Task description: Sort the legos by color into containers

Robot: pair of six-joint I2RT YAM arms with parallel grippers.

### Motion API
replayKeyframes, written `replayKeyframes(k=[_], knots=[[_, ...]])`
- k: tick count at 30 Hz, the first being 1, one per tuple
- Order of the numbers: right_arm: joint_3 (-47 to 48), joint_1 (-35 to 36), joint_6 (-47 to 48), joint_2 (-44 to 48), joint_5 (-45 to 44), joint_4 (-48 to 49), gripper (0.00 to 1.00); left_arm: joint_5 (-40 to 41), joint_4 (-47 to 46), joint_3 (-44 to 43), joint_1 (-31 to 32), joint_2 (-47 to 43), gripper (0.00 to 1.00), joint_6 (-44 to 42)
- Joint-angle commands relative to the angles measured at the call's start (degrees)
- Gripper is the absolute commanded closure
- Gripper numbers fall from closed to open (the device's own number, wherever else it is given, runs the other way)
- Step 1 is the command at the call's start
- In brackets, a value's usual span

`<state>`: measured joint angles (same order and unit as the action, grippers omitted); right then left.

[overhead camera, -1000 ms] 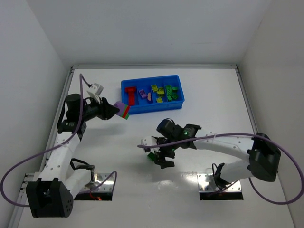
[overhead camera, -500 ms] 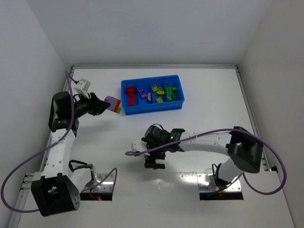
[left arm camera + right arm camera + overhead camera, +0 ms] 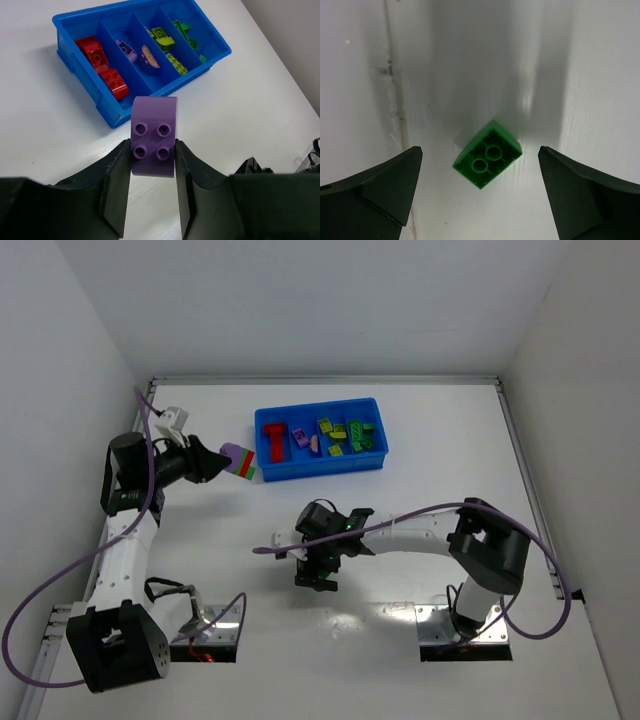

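Observation:
Next, the right gripper moves down onto the green brick (image 3: 487,155) and closes its open fingers around it, since the brick lies below it, between my fingers.
My left gripper (image 3: 226,462) is shut on a stack of legos (image 3: 241,462), purple over red and green, held in the air left of the blue tray (image 3: 320,472). In the left wrist view the purple brick (image 3: 154,135) sits studs-up between the fingers (image 3: 116,180), with the tray (image 3: 107,107) beyond it. The tray's compartments hold red (image 3: 272,436), purple and pink (image 3: 303,439), yellow-green (image 3: 330,435) and green (image 3: 362,433) bricks. My right gripper (image 3: 318,570) is open over a green brick (image 3: 488,154) that lies underside-up on the table between the jaws, untouched. The gripper hides that brick in the top view.
White walls close in the table on the left, back and right. Metal base plates (image 3: 205,630) (image 3: 463,632) sit at the near edge. Purple cables loop beside both arms. A seam in the table (image 3: 395,100) runs left of the green brick.
My right gripper has moved left and nearer, staying open over the green brick. My left arm swung left with the stack a second ago and has since held still.

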<state>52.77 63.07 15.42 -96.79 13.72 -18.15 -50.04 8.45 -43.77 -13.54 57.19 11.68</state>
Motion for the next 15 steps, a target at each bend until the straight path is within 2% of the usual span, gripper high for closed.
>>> replayKeyframes(k=[1,3,7,10,15], knots=[[2.6,-2.1,-2.2,-2.0,0.5,2.6,0.00,-1.6,-2.9,-2.3,-1.2,0.2,1.00,1.2],[2.6,-3.0,-3.5,-2.6,0.5,3.1,0.02,-2.2,-2.9,-2.3,-1.2,0.7,1.00,1.2],[3.1,-4.9,-4.1,-4.6,1.7,3.7,0.14,-2.2,-3.4,-2.3,-1.2,1.3,1.00,1.2],[3.1,-5.4,-4.6,-5.2,1.7,4.2,0.18,-2.2,-3.4,-2.3,-1.7,1.3,1.00,1.2],[3.1,-5.4,-5.1,-5.2,1.7,4.9,0.43,-2.2,-3.4,-2.3,-2.3,1.8,1.00,1.2]])
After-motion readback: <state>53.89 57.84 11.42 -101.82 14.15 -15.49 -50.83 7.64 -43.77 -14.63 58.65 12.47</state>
